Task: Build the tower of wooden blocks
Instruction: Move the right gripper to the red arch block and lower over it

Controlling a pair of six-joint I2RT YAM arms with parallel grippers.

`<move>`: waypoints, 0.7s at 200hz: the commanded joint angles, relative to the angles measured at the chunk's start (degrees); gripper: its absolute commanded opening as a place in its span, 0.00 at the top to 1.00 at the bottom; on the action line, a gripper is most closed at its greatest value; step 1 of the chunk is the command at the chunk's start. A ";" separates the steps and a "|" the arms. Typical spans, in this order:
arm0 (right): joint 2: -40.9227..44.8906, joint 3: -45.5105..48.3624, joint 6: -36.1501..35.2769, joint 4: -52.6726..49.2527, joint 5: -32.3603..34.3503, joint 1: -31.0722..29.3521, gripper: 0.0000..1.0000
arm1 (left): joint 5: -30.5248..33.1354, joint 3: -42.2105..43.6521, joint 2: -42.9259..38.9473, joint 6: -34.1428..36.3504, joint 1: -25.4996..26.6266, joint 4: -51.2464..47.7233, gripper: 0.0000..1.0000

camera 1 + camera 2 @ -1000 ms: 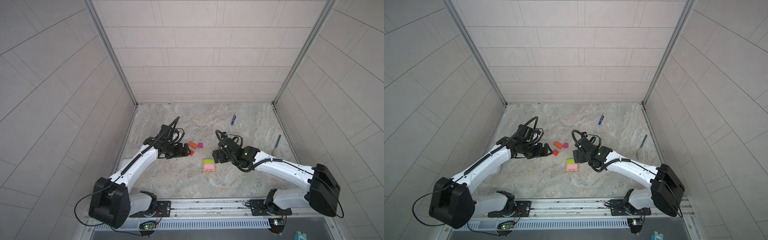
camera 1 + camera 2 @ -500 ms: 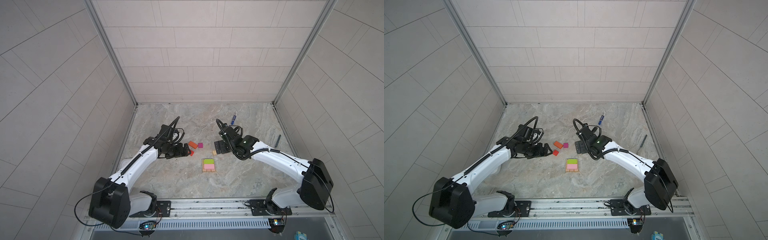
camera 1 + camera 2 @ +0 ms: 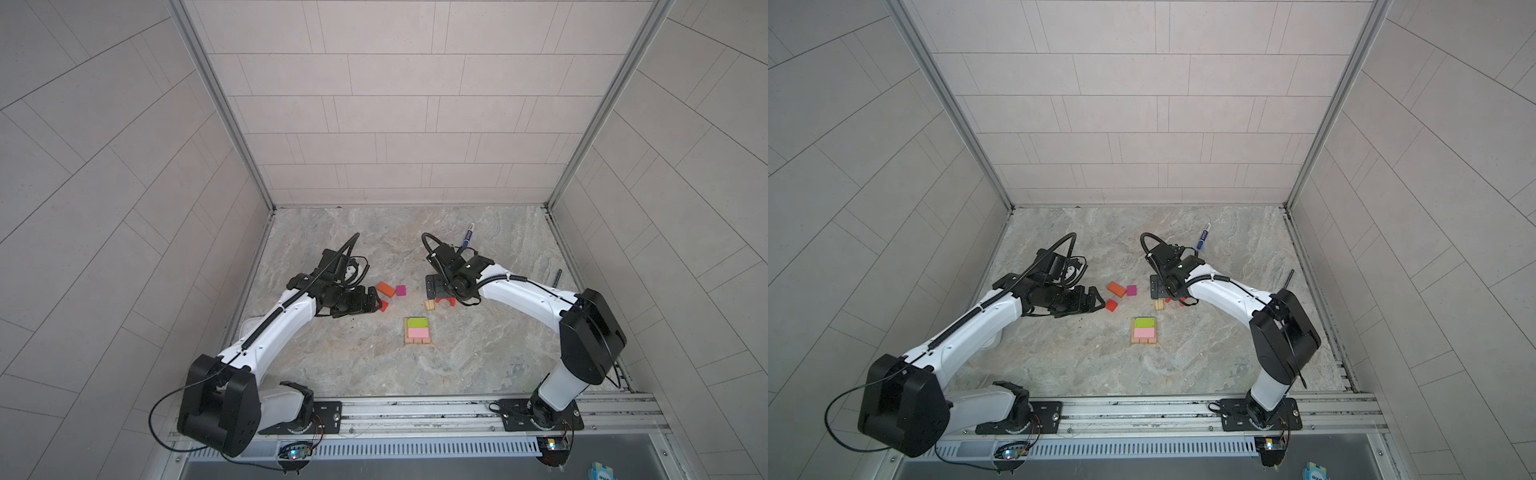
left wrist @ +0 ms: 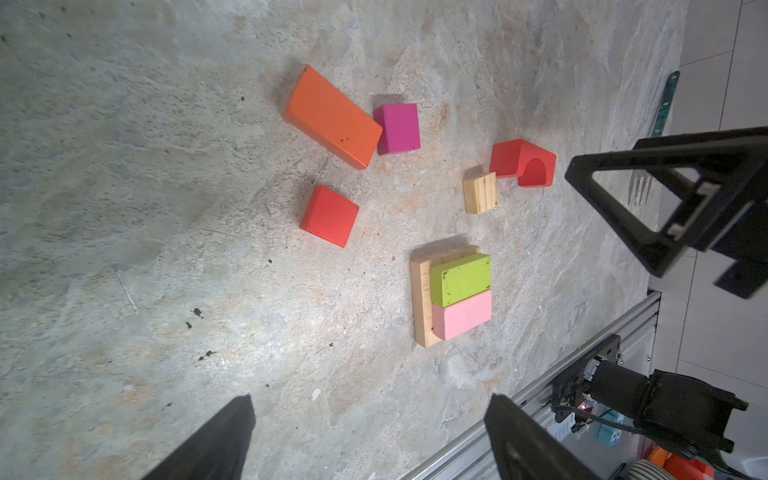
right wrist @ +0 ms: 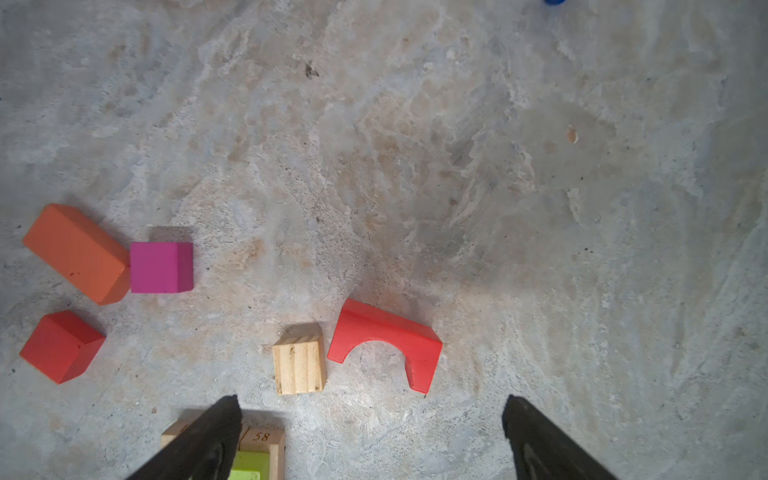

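Next, my right gripper moves down with a slight turn and brings its open fingers around both ends of the red arch [image 3: 451, 301] [image 5: 386, 338], as the arch lies at an angle below it.
The tower's base is tan planks [image 3: 419, 340] carrying a lime-green brick [image 3: 417, 322] and a pink brick [image 3: 417, 333] side by side. Loose on the floor lie an orange brick [image 3: 386, 289], a magenta cube [image 3: 400, 290], a red cube [image 3: 383, 306], a small tan block [image 5: 298, 363] and a red arch [image 5: 386, 338]. My left gripper [image 3: 374, 301] hangs open and empty just left of the red cube. My right gripper [image 5: 370, 409] is open and empty, hovering over the tan block and arch, behind the base.
A blue marker [image 3: 469, 234] lies at the back, behind my right wrist. A dark slim tool [image 3: 558, 277] rests by the right wall. Tiled walls close in three sides, and a metal rail [image 3: 415, 409] runs along the front.
My right arm has swung back from beside the base to above the tan block and arch, its jaws spreading a little wider. The left arm has stayed put.
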State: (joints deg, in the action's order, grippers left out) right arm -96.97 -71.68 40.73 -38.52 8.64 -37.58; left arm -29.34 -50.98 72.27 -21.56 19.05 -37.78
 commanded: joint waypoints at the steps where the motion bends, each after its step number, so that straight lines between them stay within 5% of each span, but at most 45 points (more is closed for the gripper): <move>1: -1.87 -1.04 5.39 -3.67 3.36 0.01 0.01 | 0.12 -0.26 -1.21 0.29 0.20 -0.19 0.06; 140: -8.65 3.22 11.44 5.25 0.01 1.64 0.09 | 0.05 -0.05 -1.57 0.29 0.21 -0.10 0.06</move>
State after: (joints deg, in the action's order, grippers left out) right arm -104.84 -69.82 50.02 -34.52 9.06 -36.58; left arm -29.36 -50.98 71.77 -21.56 19.05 -37.78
